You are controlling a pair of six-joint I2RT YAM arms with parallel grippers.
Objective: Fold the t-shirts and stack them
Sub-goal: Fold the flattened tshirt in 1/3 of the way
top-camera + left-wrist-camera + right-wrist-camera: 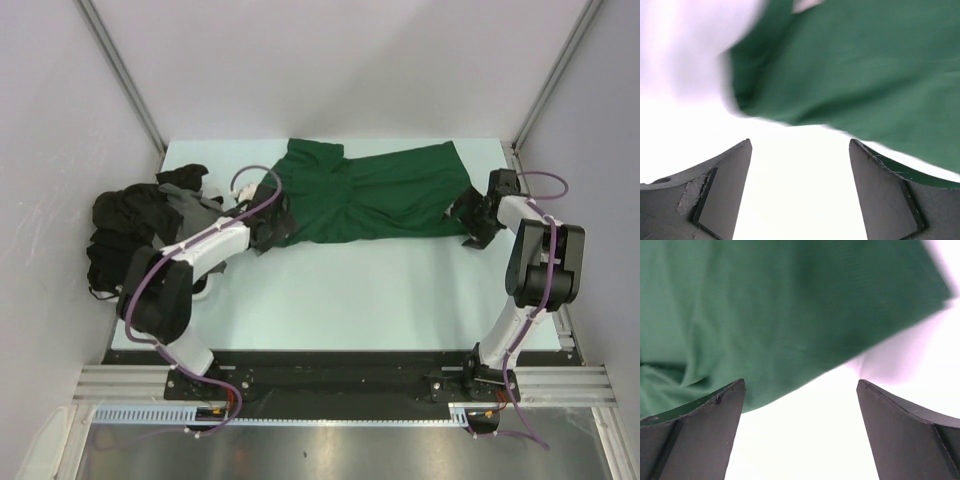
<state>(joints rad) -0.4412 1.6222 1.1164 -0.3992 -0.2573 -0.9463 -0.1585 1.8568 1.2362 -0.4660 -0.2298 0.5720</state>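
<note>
My right gripper moves onto the shirt's near corner (pixel 936 297) next, to the right in its wrist view, since its fingers straddle the shirt's edge short of that corner.
A dark green t-shirt (pixel 375 192) lies spread and rumpled across the back of the white table. It fills the top of the left wrist view (pixel 860 70) and of the right wrist view (pixel 770 310). My left gripper (pixel 270 228) is open and empty at the shirt's left edge, with bare table between its fingers (pixel 800 190). My right gripper (pixel 468 218) is open and empty at the right end of the shirt's near edge, with one finger over the shirt and the other over bare table (pixel 800 435). A heap of black and dark grey t-shirts (pixel 140 225) lies at the left.
The white table (pixel 360 300) is walled by pale panels behind and at both sides. The heap of dark shirts hangs over the table's left edge beside my left arm (pixel 165 290). A black rail (pixel 330 370) runs along the near edge.
</note>
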